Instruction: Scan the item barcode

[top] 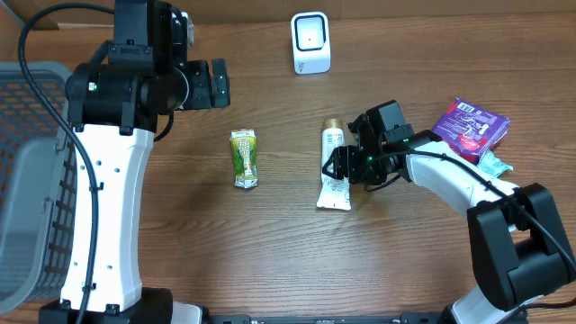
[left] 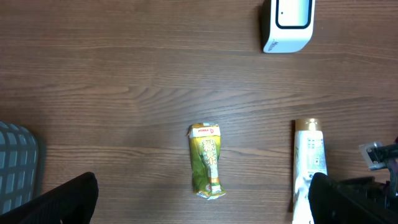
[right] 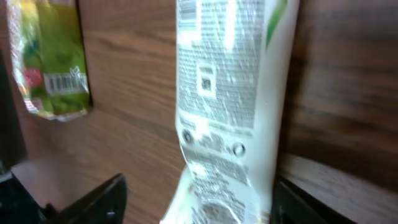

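My right gripper should next move down and outward along the white tube (top: 334, 166) onto its printed middle, because my open fingers are still near the tube's crimped end.
A white tube (top: 334, 166) with a gold cap lies flat on the wooden table, printed side up in the right wrist view (right: 230, 106). My right gripper (top: 349, 167) sits low over its middle, open (right: 196, 202). The tube lies between the fingers; the left finger (right: 93, 199) is well away from it, the right one close beside it. A green packet (top: 244, 158) lies left of the tube, its barcode (right: 62, 83) showing. The white scanner (top: 310, 42) stands at the back. My left gripper (left: 205, 202) hangs open and empty above the green packet (left: 206, 168).
A purple packet (top: 468, 129) lies at the right on a light blue item (top: 494, 164). A grey mesh basket (top: 27, 180) fills the left edge. The left arm's white column (top: 103, 225) stands at front left.
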Available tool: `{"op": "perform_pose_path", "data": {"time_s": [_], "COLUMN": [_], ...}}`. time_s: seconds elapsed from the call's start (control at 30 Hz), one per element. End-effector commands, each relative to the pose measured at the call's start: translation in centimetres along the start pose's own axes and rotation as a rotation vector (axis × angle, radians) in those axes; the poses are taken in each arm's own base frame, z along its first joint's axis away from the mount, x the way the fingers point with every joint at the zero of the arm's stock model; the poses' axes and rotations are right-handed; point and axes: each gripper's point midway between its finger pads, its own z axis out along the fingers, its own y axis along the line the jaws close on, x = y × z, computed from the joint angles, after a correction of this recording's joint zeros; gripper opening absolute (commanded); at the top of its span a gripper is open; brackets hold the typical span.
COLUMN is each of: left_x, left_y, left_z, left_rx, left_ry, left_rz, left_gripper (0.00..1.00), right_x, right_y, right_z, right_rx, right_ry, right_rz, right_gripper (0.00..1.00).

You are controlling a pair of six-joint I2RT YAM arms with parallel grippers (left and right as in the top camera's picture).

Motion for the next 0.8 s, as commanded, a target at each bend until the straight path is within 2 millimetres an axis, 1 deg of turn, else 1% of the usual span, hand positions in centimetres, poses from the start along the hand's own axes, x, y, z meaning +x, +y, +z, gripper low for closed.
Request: {"op": "perform_pose_path", "data": {"time_s": [0.0,0.17,0.3,0.47,0.53,0.57,0.6,0.63,0.67,0.7,0.73,0.77], "left_x": [-0.3,-0.3,-0.3,-0.3,-0.3,-0.3,-0.3,-0.3,-0.3,-0.3,-0.3,-0.3], "left_y": [0.0,-0.1,-0.1,-0.1,-0.1,-0.1,-0.1,-0.1,-0.1,-0.1,-0.1,-0.1], "left_z": [-0.2,-0.2,-0.2,-0.2,-0.2,-0.2,-0.2,-0.2,-0.2,-0.2,-0.2,-0.2], "left_rx": [-0.002,-0.002,-0.002,-0.002,-0.001,-0.002,-0.001,-0.002,-0.002,-0.002,-0.002,-0.002], "left_ry": [-0.012,-0.012,-0.012,-0.012,-0.012,-0.012,-0.012,-0.012,-0.012,-0.012,-0.012,-0.012], "left_rz": [0.010,0.010,0.010,0.011,0.010,0.011,0.010,0.010,0.010,0.010,0.010,0.010], "left_gripper": [1.00,0.99,0.99,0.99,1.00,1.00,1.00,1.00,1.00,0.99,1.00,1.00], "right_x": [-1.0,-0.9,-1.3,-1.6,-1.9,-2.0,-2.1,-2.1,-2.1,-2.1,-2.1,-2.1], "right_y": [0.2,-0.2,-0.8,-1.1,-1.1,-1.2,-1.2,-1.3,-1.3,-1.2,-1.0,-1.0], "right_z": [0.2,1.6,1.7,3.4,3.9,4.0,4.0,4.0,3.9,3.9,3.8,3.8], "right_rx": [-0.013,-0.039,-0.065,-0.117,-0.134,-0.142,-0.141,-0.141,-0.143,-0.150,-0.158,-0.164], "right_ry": [-0.029,-0.007,-0.005,0.009,0.007,0.006,0.004,0.004,0.004,0.005,0.007,0.009], "right_rz": [-0.024,-0.011,0.011,0.053,0.078,0.086,0.100,0.102,0.104,0.104,0.103,0.103], "right_gripper": [0.77,0.78,0.77,0.70,0.66,0.62,0.54,0.45,0.33,0.25,0.20,0.18]}}
